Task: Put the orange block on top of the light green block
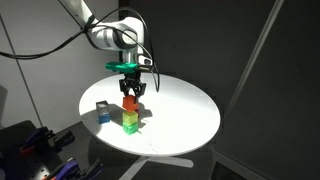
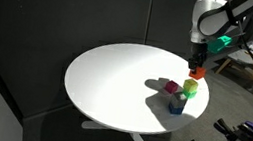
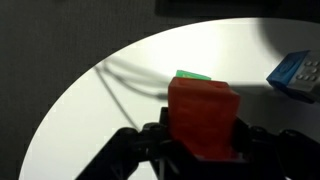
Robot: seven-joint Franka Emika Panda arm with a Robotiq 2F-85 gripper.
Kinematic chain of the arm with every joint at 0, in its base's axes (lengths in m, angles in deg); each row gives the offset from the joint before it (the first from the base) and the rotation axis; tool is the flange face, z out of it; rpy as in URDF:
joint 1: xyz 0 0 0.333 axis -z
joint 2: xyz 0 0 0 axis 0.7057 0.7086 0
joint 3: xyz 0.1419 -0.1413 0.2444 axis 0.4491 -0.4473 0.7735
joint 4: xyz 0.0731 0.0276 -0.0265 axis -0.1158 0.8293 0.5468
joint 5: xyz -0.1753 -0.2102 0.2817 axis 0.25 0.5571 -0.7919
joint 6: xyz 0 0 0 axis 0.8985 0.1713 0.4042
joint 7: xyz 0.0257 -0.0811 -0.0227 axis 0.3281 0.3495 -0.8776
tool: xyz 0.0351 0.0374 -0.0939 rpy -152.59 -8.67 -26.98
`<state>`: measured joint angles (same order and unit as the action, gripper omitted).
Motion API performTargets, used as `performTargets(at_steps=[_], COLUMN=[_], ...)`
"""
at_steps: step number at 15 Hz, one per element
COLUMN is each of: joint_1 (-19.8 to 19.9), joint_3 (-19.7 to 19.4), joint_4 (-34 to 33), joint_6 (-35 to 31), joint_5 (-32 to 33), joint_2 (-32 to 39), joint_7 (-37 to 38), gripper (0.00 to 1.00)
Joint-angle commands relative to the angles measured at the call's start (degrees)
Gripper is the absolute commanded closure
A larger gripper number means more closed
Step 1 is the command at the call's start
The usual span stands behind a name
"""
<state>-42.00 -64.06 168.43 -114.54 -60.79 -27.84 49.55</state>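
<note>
I will next lower my gripper onto the light green block just below it and release there, as a small gap still shows under the orange block.
My gripper is shut on the orange block and holds it right above the light green block, which stands on a green block on the white round table. In both exterior views a small gap seems to remain between the two blocks. In an exterior view the gripper holds the orange block over the light green block. In the wrist view the orange block fills the space between the jaws. Only an edge of the green block shows behind it.
A stack of a grey cube on a blue one stands next to the green block; it also shows in an exterior view and the wrist view. A small pink piece lies close by. Dark equipment sits beside the table.
</note>
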Motion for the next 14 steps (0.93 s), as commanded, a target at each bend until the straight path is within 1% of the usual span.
performTargets(at_steps=[1,14], joint_1=[-0.53,-0.8], joint_3=[-0.18,-0.45], joint_4=[-1.85,-2.88], joint_6=[-0.42,-0.94], joint_5=[1.66,1.74], joint_2=[1.72,4.52], joint_7=[1.81,1.6], gripper=[0.71,0.71])
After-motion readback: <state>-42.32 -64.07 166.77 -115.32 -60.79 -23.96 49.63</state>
